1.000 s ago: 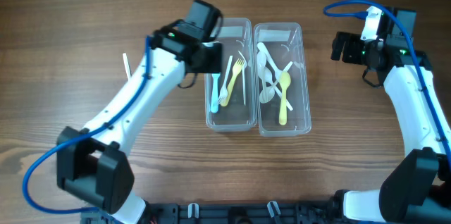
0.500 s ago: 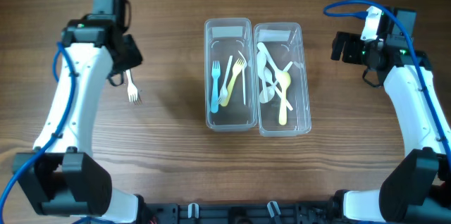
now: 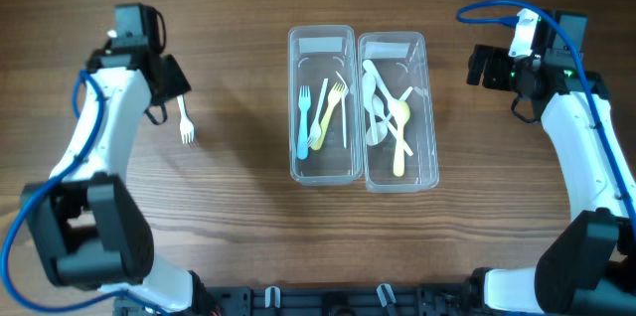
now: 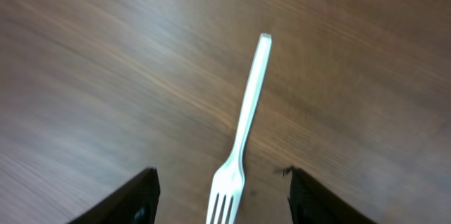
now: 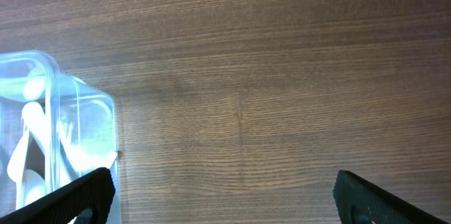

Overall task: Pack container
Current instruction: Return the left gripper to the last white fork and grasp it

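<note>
I will next lower my left gripper to the white fork's handle, near its head.
Two clear containers stand side by side mid-table. The left container (image 3: 350, 38) holds blue, yellow and white forks (image 3: 318, 112); the right container (image 3: 429, 53) holds white spoons and a yellow one (image 3: 388, 112). A loose white fork (image 3: 185, 122) lies on the wood at the left. My left gripper (image 3: 169, 92) hovers just above its handle end. In the left wrist view the fork (image 4: 246, 118) lies between the spread fingers (image 4: 137, 199), untouched by either; my left gripper (image 4: 222, 206) is open. My right gripper (image 3: 477, 66) stands open and empty to the right of the containers, over bare wood (image 5: 225, 203).
A corner of the right container (image 5: 77, 125) shows at the left edge of the right wrist view. Brown wooden table (image 3: 248, 237) all around. A blue cable (image 3: 487, 8) loops above the right arm.
My left arm has swung from the left container out to the loose fork at the left, and its jaws have widened. The right arm has not moved.
</note>
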You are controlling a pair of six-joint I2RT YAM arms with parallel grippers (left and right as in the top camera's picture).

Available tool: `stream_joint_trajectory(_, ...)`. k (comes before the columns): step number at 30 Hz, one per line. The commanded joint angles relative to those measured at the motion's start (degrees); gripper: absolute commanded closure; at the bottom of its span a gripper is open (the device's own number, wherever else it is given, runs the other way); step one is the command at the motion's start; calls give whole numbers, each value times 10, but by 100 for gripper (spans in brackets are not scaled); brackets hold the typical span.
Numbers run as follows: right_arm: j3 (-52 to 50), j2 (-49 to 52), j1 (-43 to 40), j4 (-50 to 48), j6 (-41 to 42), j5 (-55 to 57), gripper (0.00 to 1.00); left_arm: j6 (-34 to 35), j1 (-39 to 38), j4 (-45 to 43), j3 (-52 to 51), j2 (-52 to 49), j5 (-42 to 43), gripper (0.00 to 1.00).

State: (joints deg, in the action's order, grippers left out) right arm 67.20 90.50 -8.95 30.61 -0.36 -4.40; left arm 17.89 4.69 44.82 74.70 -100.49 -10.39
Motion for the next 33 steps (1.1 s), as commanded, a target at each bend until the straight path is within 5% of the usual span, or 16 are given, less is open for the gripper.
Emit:
stream_joint_trajectory(1, -4, -8, -1, -2, -10, 6, 0, -42, 3, -38, -34, -26, 44, 39)
stream_joint_trajectory(24, -4, -8, -1, -2, -10, 6, 0, -119, 3, -58, -35, -144, 76, 42)
stream_joint_trajectory(26, -4, -8, -1, -2, -10, 6, 0, -119, 4, -57, -35, -144, 76, 49)
stream_joint_trajectory(29, -4, -8, -1, -2, -10, 6, 0, -119, 4, -54, -35, -144, 76, 75)
stream_joint_trajectory(33, -4, -8, -1, -2, -10, 6, 0, -115, 4, -47, -35, -144, 76, 86)
